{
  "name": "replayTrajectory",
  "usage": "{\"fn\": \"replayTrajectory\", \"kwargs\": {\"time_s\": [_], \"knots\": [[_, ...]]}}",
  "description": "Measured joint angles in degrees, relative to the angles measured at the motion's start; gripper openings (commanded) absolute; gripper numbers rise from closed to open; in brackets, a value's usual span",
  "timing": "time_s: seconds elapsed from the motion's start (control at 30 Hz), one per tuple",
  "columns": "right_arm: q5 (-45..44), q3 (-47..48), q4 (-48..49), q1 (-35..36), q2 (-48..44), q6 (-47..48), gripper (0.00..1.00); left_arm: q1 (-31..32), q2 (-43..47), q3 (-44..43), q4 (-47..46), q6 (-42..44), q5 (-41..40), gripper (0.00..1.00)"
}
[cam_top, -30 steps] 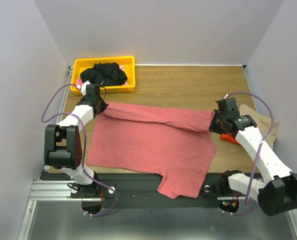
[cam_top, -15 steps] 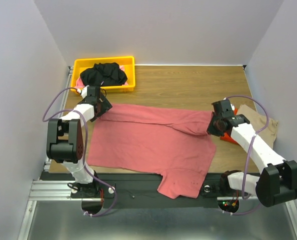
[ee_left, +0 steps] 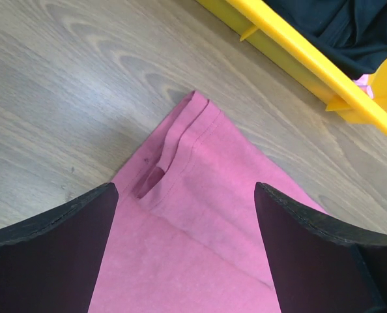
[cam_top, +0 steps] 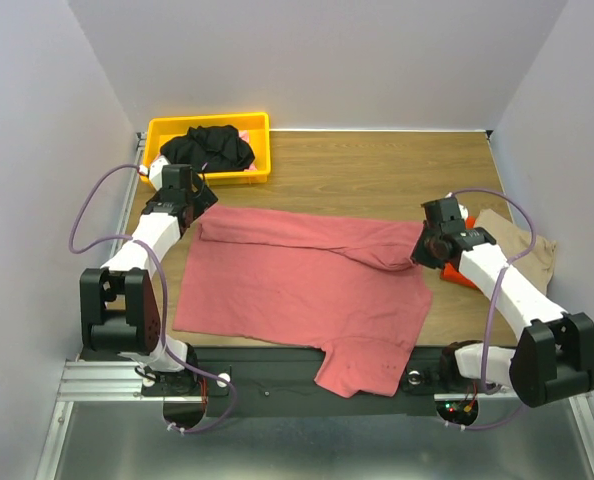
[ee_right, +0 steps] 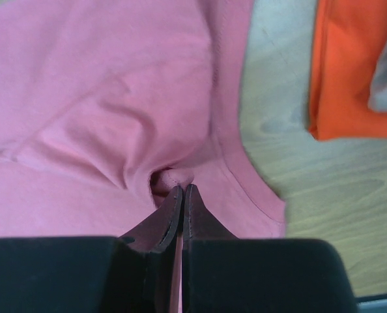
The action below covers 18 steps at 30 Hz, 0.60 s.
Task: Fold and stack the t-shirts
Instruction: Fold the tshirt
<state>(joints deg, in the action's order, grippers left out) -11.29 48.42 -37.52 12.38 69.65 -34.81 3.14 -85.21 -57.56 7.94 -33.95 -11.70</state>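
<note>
The bare lower layer of the red shirt (cam_top: pixel 412 283) lies just back of my right gripper, so I'll draw the pinched flap back over it and release.
The large dusty-red t-shirt (cam_top: pixel 297 285) lies spread over the table, its far edge folded toward the middle and one sleeve hanging off the near edge. My left gripper (cam_top: pixel 197 207) hovers open over the shirt's far-left corner (ee_left: pixel 193 163), fingers wide apart and holding nothing (ee_left: pixel 185 190). My right gripper (cam_top: pixel 423 256) is shut on a pinch of the red shirt's right edge (ee_right: pixel 182 189). A black t-shirt (cam_top: pixel 209 148) is heaped in the bin. The tan t-shirt (cam_top: pixel 525 248) lies at the right edge behind my right arm.
The yellow bin (cam_top: pixel 207 122) stands at the far left, close behind my left gripper, its rim (ee_left: pixel 298 49) in the wrist view. An orange cloth (cam_top: pixel 461 277) lies by my right gripper, also in that wrist view (ee_right: pixel 353 72). Walls close in on three sides.
My left gripper has opened and let go of the red shirt's far-left corner, pulling back a little toward the bin. My right gripper shifted slightly left, still shut on the shirt.
</note>
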Motion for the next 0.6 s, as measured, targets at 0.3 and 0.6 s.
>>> {"fn": "replayTrajectory", "kwargs": {"time_s": [0.3,0.6], "knots": [[0.07,-8.98,-0.15,0.00,-1.49,-3.23,0.11,0.00,0.39,0.00,1.20,-0.02,-1.14,0.98],[4.90,-13.79,-2.12,0.00,-8.00,-7.39,0.95,0.00,1.46,0.00,2.10,-0.20,-1.25,0.99]]}}
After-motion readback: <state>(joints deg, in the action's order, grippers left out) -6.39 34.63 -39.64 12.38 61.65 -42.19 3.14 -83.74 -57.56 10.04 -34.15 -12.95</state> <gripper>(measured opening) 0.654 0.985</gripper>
